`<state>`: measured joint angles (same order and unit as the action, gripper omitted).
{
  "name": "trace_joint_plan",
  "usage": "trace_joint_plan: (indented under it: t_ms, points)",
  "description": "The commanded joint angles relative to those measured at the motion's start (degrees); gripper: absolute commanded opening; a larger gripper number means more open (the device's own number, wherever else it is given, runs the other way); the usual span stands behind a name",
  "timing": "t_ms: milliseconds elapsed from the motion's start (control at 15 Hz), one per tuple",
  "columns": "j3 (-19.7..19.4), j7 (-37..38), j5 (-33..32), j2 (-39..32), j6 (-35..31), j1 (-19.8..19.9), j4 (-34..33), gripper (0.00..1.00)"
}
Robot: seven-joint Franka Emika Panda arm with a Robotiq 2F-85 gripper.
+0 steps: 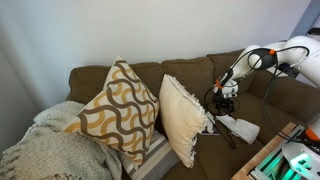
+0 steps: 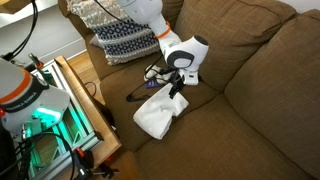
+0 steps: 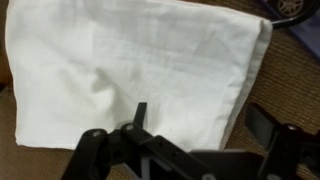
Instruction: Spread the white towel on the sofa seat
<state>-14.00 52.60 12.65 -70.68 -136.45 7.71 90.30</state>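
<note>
The towel's edge (image 3: 226,126) is between my gripper's open fingers, so my gripper will go down, moving slightly to the right in the wrist view, and close on it.
The white towel (image 3: 130,60) lies folded and mostly flat on the brown sofa seat (image 2: 250,110). It also shows in both exterior views (image 1: 240,128) (image 2: 160,112). My gripper (image 3: 200,115) hangs just above the towel's near edge, with one finger over the cloth and the other over bare sofa beside it. The jaws are open and hold nothing. In both exterior views the gripper (image 1: 226,104) (image 2: 178,90) points down at the towel's end nearest the sofa back.
A patterned cushion (image 1: 118,110) and a beige fringed cushion (image 1: 182,115) lean on the sofa beside the towel. A knit blanket (image 1: 50,150) lies at the far end. A wooden stand (image 2: 85,100) with green-lit equipment (image 2: 40,130) is in front of the seat.
</note>
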Motion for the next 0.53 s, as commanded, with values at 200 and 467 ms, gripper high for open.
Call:
trace_joint_plan:
  t_ms: [200, 467]
  points:
    - [0.14, 0.90, 0.39, -4.12, 2.29, 1.13, -6.78, 0.99]
    - [0.40, 0.83, -0.11, -6.91, 6.03, 1.34, -11.34, 0.92]
